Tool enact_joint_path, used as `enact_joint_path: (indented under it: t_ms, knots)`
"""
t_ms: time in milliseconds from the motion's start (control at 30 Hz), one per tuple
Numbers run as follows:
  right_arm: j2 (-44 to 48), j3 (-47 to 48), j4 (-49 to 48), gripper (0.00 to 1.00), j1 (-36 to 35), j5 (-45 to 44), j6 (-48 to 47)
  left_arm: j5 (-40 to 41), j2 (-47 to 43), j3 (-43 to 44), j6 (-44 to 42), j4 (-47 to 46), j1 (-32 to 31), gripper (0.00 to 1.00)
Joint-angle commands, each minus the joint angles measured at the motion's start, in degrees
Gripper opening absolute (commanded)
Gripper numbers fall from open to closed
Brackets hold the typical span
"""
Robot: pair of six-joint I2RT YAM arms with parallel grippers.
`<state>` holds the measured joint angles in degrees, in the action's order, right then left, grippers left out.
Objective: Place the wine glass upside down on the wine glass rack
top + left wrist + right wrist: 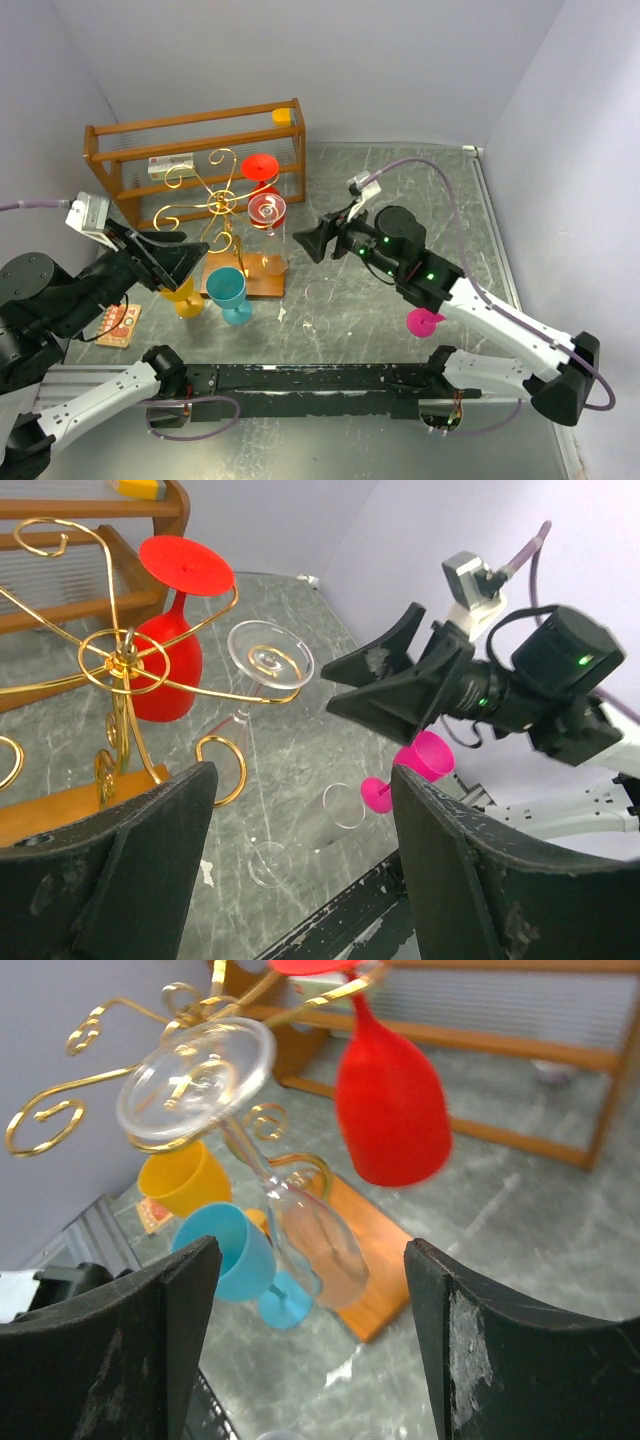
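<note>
I should turn my right gripper downward and lower it back onto the bowl's rim [322, 287], because the second clear glass stands upright on the table.
The gold wire rack [213, 203] stands on its small wooden base [258, 283]. A clear wine glass [267, 210] hangs upside down from one of its scroll arms, next to a hanging red glass [261, 168]. In the right wrist view the clear glass [318, 1245] hangs tilted just ahead of my open, empty right gripper [312, 1250], clear of both fingers. My left gripper [185, 262] is open and empty at the rack's near left. A second clear glass [340, 810] stands upright on the table.
A blue glass [228, 292] and a yellow glass [185, 296] stand by the rack's base. A pink glass [425, 320] stands under my right arm. An orange-brown wooden crate [190, 140] stands behind the rack. A small card [118, 325] lies at the near left.
</note>
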<state>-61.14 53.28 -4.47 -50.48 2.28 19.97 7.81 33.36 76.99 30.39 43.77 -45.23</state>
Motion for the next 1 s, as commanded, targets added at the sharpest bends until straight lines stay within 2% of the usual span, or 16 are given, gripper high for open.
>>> enact_joint_path:
  t_ms: [0,167,300,600,700,967]
  knots:
    - [3.82,8.20,25.08,0.74,-0.15,-12.86,8.78,-4.03,-1.11,-1.61,-1.23,0.11,-0.29,0.81]
    - [4.12,15.60,46.39,0.71,-0.15,-14.32,16.09,-9.61,-2.19,-4.63,-2.38,-1.44,-0.29,0.81]
    - [4.52,16.17,55.39,0.67,-0.20,-11.88,18.46,-15.07,-2.40,-6.58,-2.82,-3.22,-0.29,0.79]
    - [4.44,13.76,57.44,0.61,-0.85,-5.75,17.99,-19.52,-2.79,-9.97,-1.15,-7.72,-0.27,0.77]
    - [3.22,13.98,56.38,0.59,-1.49,-5.37,17.64,-18.73,-2.69,-10.56,-1.03,-7.69,-0.27,0.77]
    - [-2.93,17.46,58.12,0.48,-5.98,-7.24,15.85,-18.13,-1.90,-10.22,-1.25,-9.90,-0.28,0.77]
